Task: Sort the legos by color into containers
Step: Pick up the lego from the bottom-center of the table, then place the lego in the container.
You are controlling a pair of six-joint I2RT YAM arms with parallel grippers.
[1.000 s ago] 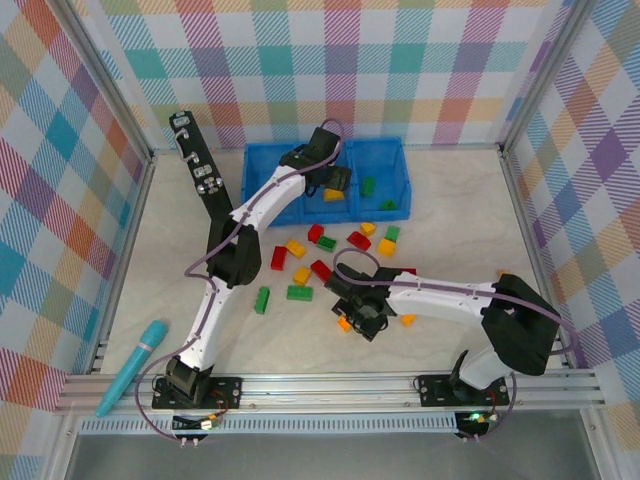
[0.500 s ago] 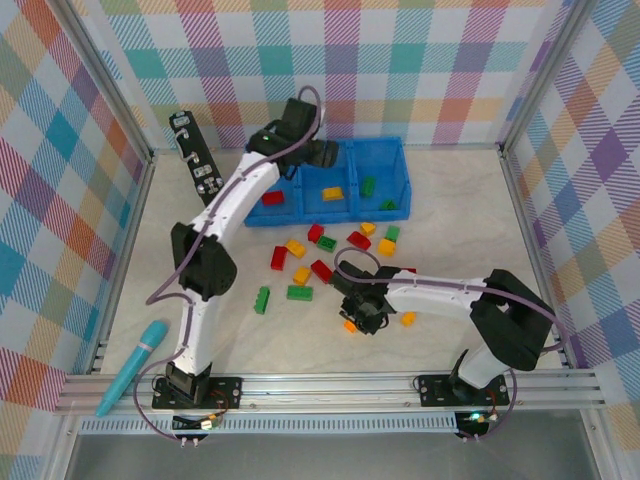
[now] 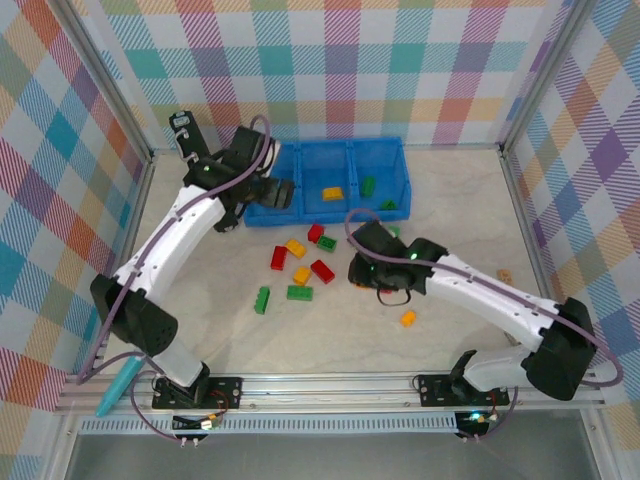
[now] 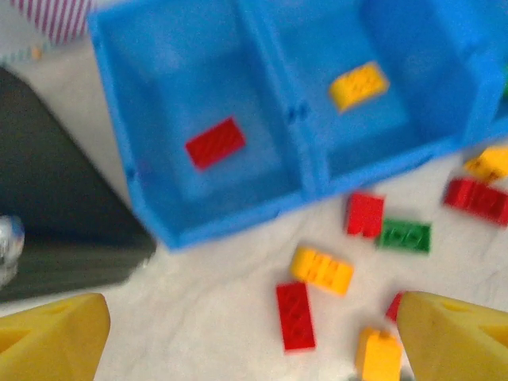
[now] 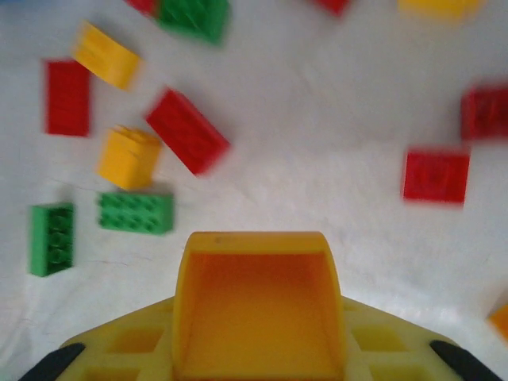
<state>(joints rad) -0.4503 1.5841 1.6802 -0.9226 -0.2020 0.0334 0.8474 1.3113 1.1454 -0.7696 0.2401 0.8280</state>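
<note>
The blue bin's middle container (image 3: 325, 180) holds a yellow lego. My right gripper needs to move outward over that container to release the matching brick.
The blue bin (image 3: 345, 160) stands at the back, and its three containers hold a red lego (image 4: 215, 142) on the left, a yellow one (image 3: 332, 193) in the middle and green ones (image 3: 368, 185) on the right. My left gripper (image 3: 272, 193) hovers open over the bin's left front corner (image 4: 230, 214), its yellow fingertips (image 4: 55, 337) wide apart with nothing between them. My right gripper (image 3: 368, 272) is shut on a yellow-orange lego (image 5: 258, 305) held above the table. Loose red (image 3: 278, 258), yellow (image 3: 295, 247) and green (image 3: 300, 293) legos lie in front of the bin.
One orange lego (image 3: 407, 318) lies alone near the right arm. A black upright panel (image 3: 192, 145) stands left of the bin. A teal pen-like tool (image 3: 122, 388) lies at the front left by the rail. Plaid walls and metal rails close in the table.
The left arm swung from the middle compartment to the bin's left end, its jaws widening. The right gripper closed on an orange lego and carried it up toward the table's middle.
</note>
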